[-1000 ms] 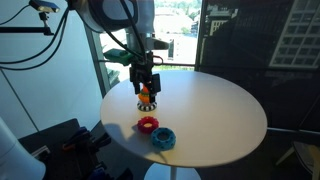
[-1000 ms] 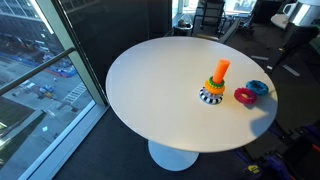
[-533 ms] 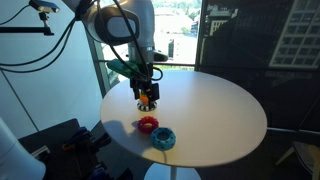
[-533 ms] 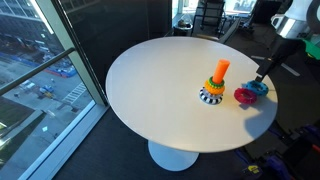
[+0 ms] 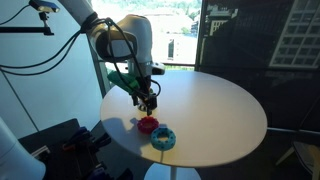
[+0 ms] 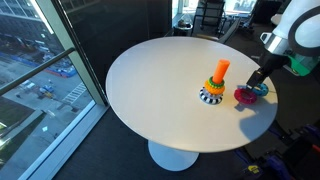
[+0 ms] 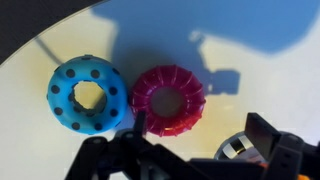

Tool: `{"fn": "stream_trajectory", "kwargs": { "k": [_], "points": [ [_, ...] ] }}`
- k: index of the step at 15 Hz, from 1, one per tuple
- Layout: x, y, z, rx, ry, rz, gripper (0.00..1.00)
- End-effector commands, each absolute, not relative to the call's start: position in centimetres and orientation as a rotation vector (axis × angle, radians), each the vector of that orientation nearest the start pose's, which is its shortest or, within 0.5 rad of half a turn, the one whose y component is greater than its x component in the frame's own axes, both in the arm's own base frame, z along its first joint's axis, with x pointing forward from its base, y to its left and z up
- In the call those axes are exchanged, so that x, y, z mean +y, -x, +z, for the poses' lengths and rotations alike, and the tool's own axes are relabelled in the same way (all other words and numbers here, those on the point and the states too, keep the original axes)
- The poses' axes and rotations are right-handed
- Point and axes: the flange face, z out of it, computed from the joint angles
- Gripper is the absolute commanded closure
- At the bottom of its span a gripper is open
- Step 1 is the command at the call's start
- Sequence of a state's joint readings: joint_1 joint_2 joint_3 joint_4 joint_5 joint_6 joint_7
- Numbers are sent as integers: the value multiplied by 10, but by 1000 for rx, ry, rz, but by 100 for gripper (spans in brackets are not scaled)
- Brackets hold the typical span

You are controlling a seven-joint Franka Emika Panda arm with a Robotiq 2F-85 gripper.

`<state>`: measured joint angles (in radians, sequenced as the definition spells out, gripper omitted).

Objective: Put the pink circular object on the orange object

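Next, my gripper needs to lower its open fingers onto the pink ring below, astride the pink ring's rim on the peg's side [image 6: 238, 96] [image 7: 193, 110], since the blue ring crowds the pink ring's opposite side.
The pink circular object, a scalloped ring [image 7: 167, 99], lies flat on the white table, also in both exterior views [image 5: 148, 124] [image 6: 244, 96]. The orange object, an upright peg [image 6: 221, 69] with coloured rings [image 6: 211, 94] at its base, stands beside it; in the wrist view only a bit of its base [image 7: 236, 148] shows, and the arm hides it in an exterior view. My gripper [image 7: 200, 131] is open and empty, hovering just above the table between the pink ring and the peg [image 5: 148, 101] [image 6: 257, 78].
A blue dotted ring [image 7: 88, 95] of similar shape lies touching or almost touching the pink one, near the table's edge [image 5: 163, 138] [image 6: 260, 88]. The round white table [image 6: 160, 80] stands by a window wall; its rim is close behind the rings.
The arm has swung down toward the pink ring. The rings and the peg have not moved.
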<state>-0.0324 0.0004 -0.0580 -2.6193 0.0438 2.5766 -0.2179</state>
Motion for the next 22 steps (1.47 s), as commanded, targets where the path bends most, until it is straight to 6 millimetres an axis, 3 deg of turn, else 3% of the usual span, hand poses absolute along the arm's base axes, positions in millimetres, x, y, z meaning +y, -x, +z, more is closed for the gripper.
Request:
{"fn": "stream_trajectory", "kwargs": {
  "k": [1,8,18,19,20,22],
  "points": [
    [-34,-427,234,-195,3081,6,0],
    [-22,-427,208,-231,3048,13,0],
    [-23,-426,181,-221,3071,-1,0],
    [-23,-426,180,-219,3072,-4,4],
    [-23,-426,179,-218,3072,-8,19],
    [-23,-427,179,-213,3073,-13,33]
  ]
}}
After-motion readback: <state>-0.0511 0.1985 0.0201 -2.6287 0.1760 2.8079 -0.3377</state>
